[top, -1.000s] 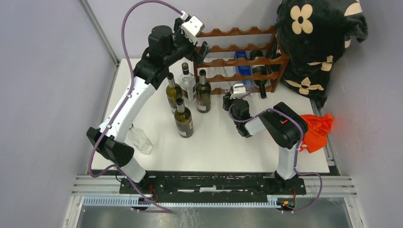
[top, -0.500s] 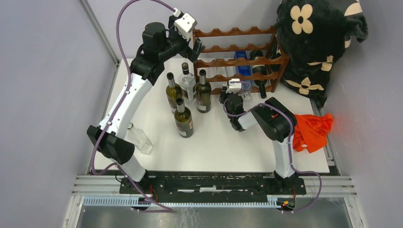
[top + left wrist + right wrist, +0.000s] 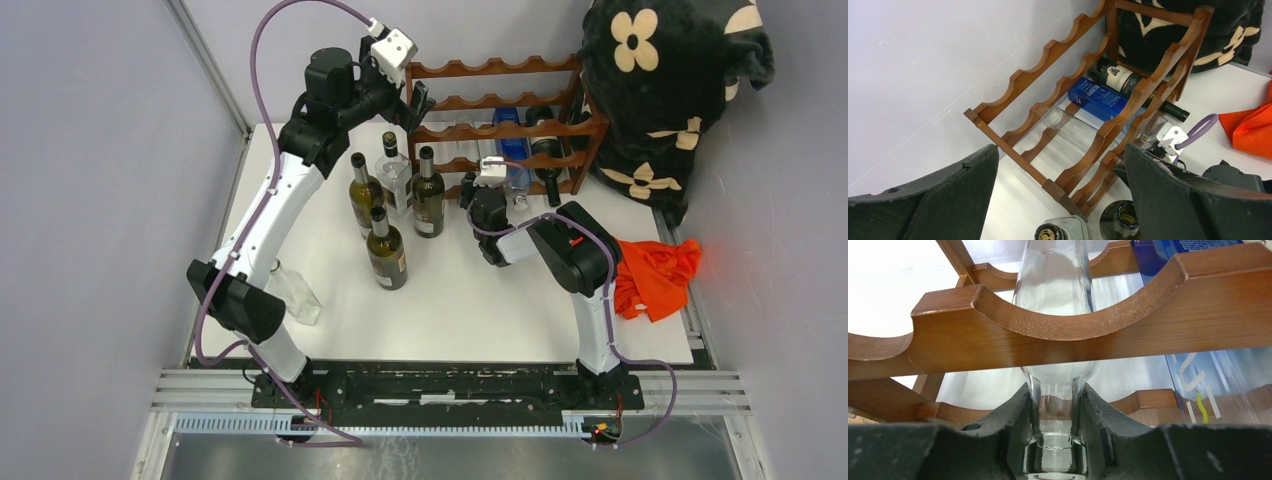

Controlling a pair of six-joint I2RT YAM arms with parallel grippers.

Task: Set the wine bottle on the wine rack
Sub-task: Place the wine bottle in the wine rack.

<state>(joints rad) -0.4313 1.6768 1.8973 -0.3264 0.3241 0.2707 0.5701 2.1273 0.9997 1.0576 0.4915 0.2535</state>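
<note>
My right gripper will next move a little down toward the rack's low bar and let go of the bottle's neck, because the bottle is already in its low slot and only needs to settle there.
The wine rack (image 3: 497,100), reddish-brown with wavy rails, stands at the table's back. A clear glass wine bottle (image 3: 1055,275) lies in a low slot of the rack (image 3: 1148,325), its body past the front rail and its neck sticking out toward me. My right gripper (image 3: 1055,400) is shut on that neck, right at the rack's front (image 3: 488,180). From the left wrist the clear bottle (image 3: 1073,127) shows lying between the rails. My left gripper (image 3: 415,100) hangs open and empty, high beside the rack's left end (image 3: 1060,155).
A blue bottle (image 3: 515,140) and a dark bottle (image 3: 545,155) lie in the rack. Three dark bottles (image 3: 428,192) and a square clear one (image 3: 395,172) stand left of the rack. Another clear bottle (image 3: 295,292) lies near the left arm's base. Orange cloth (image 3: 655,275) and a flowered blanket (image 3: 680,70) sit at right.
My right arm has pushed forward toward the rack, carrying the clear bottle deeper into its slot. The left gripper has drifted slightly left and back, still open.
</note>
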